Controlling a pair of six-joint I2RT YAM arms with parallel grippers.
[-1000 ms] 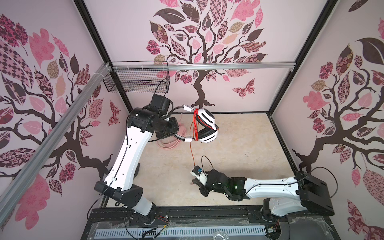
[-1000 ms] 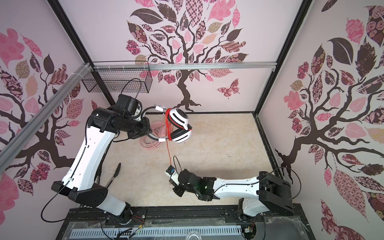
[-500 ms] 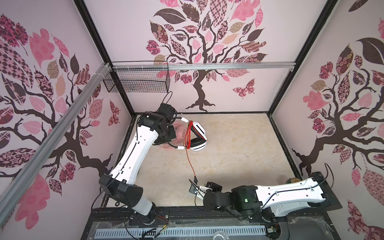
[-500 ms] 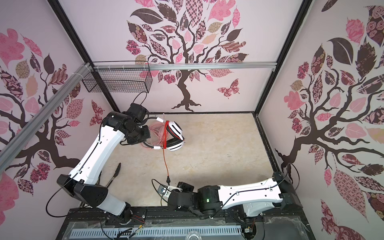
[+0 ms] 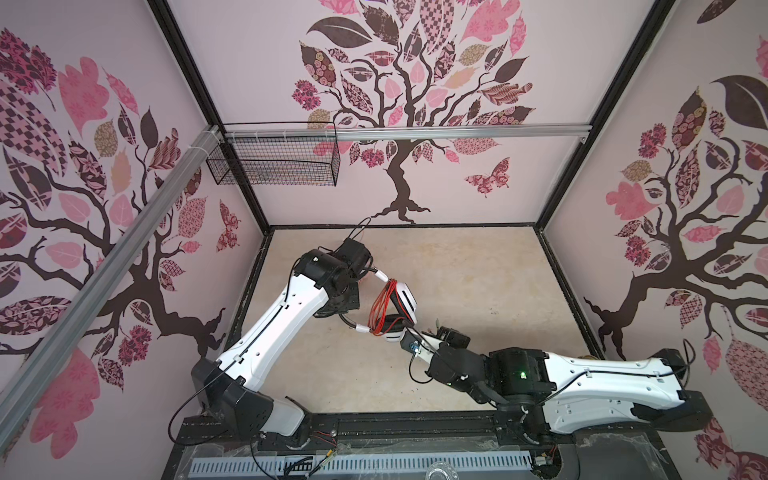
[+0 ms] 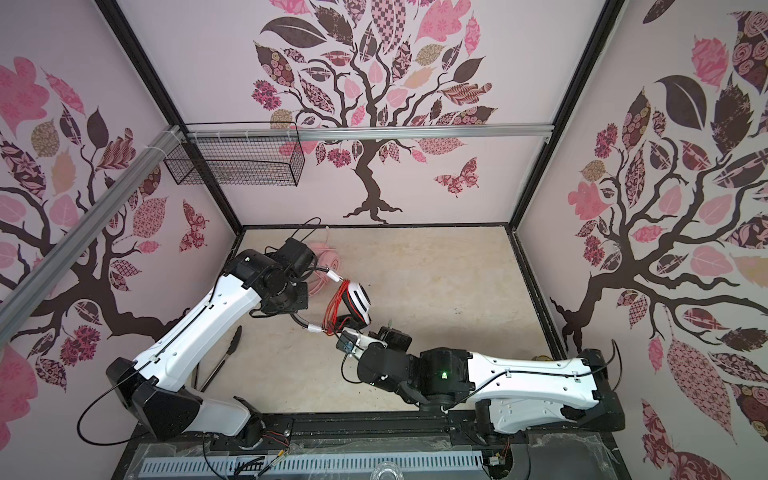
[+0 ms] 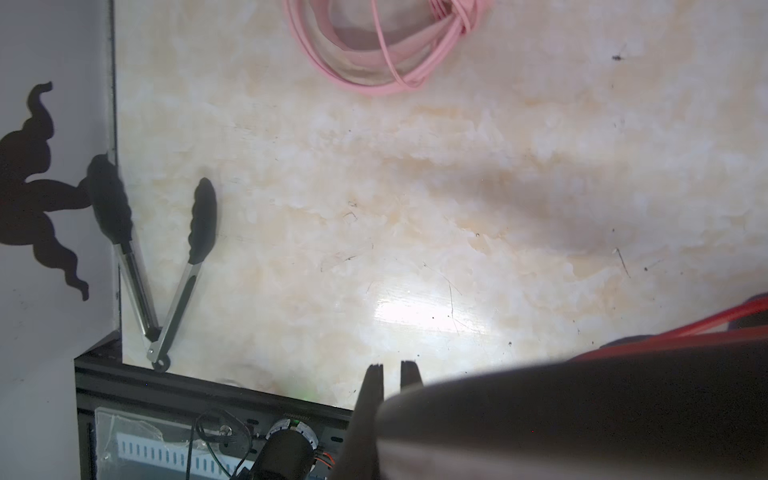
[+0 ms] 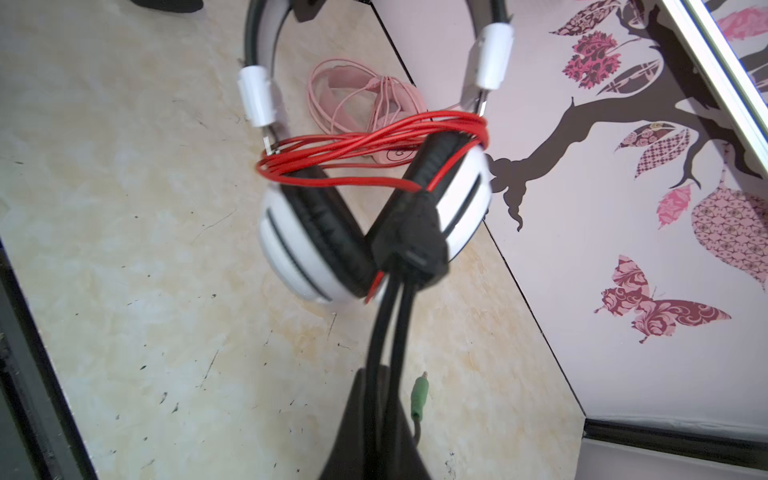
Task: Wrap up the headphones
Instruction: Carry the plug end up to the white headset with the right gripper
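The black leads remain unwound, so my right gripper will next sweep outward around the far earcup [image 5: 405, 299], which lies outward of it, and release them beside the earcup's shell.
The white-and-black headphones [image 5: 405, 299] hang above the floor left of centre in both top views, with their red cable [image 8: 374, 141] wound in several turns across the two sliders above the earcups [image 8: 291, 232]. My left gripper [image 7: 392, 368] is shut on the dark headband. My right gripper [image 8: 380, 374] sits just below the earcups, shut on the two black leads that run from the cable's black splitter [image 8: 409, 237]. A green plug [image 8: 419, 397] dangles beside it. The pink headphones [image 6: 328, 259] lie on the floor behind my left arm, their pink cable [image 7: 382, 41] coiled round them.
Black-tipped metal tongs [image 7: 183, 266] lie open on the floor by the left wall, near the front rail. A black wire basket [image 5: 274, 164] hangs on the back wall at upper left. Patterned walls enclose three sides of the marbled floor [image 5: 478, 282].
The left arm has brought the white-and-black headphones forward and down. The right gripper swung out to the front edge with the cable, then came up under the earcups, so the cable no longer trails.
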